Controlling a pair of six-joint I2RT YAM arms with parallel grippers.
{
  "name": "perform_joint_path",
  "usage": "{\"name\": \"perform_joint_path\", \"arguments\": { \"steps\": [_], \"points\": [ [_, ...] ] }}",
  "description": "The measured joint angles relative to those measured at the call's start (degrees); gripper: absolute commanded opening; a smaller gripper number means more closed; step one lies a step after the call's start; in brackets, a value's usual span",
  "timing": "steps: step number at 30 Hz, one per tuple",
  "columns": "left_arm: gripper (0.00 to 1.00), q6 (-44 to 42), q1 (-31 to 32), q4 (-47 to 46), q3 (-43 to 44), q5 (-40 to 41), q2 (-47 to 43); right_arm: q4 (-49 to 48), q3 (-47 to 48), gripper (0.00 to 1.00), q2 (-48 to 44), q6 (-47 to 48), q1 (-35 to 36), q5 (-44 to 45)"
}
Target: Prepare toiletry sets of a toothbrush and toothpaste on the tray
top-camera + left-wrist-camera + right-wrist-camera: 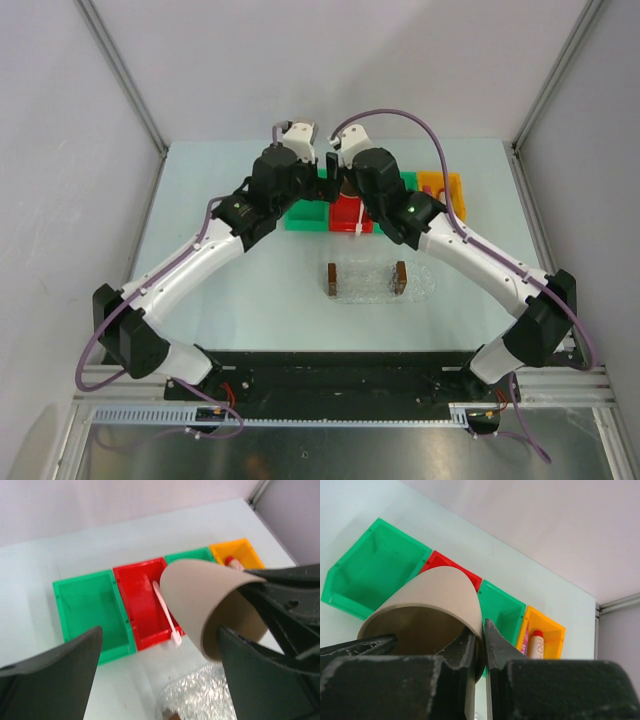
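My right gripper should next go back and to the right in the top view, then down to release the cup, because the tray's bare end is there below it.
A white toothbrush (165,611) lies slanted in the red bin (140,605), its head sticking out over the near edge. The pink toothpaste (525,639) stands against the left wall of the yellow bin (550,630). The clear bumpy tray (365,287), with a brown handle at each end, sits in front of the bins and holds nothing. My right gripper (480,630) is shut on the rim of a beige cup (430,595), one finger inside and one outside, holding it tilted above the bins. My left gripper (159,632) hangs open beside the cup, holding nothing.
A row of bins runs along the back: green (87,607), red, a second green bin (502,610), then yellow. A pale bottle with a red cap (536,645) lies in the yellow bin. Both arms meet above the bins, behind the tray.
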State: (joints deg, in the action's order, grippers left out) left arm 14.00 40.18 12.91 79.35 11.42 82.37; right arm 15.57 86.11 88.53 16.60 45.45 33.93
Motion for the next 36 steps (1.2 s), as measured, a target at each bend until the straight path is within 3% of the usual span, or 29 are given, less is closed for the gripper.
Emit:
{"name": "perform_joint_path", "arguments": {
  "steps": [7, 20, 28, 36],
  "points": [
    [1.0, -3.9, -1.0, -0.3, -1.1, -5.0, -1.0, 3.1, 0.0, 0.0, -0.9, -0.5, -2.5, -5.2],
    [1.0, -16.6, -0.4, -1.4, -4.6, -25.3, -11.2, 11.6, -2.9, 0.0, -6.3, -3.1, -18.8, -12.8],
    [1.0, -28.7, -1.1, 0.3, -8.4, -22.8, -11.5, 25.2, -2.8, 0.0, -11.7, -3.0, -25.5, -24.3],
    [1.0, -33.5, -2.8, 1.9, -12.2, -20.6, -11.5, 39.5, -2.8, 0.0, -10.3, -1.9, -32.6, -34.5]
  ]
}}
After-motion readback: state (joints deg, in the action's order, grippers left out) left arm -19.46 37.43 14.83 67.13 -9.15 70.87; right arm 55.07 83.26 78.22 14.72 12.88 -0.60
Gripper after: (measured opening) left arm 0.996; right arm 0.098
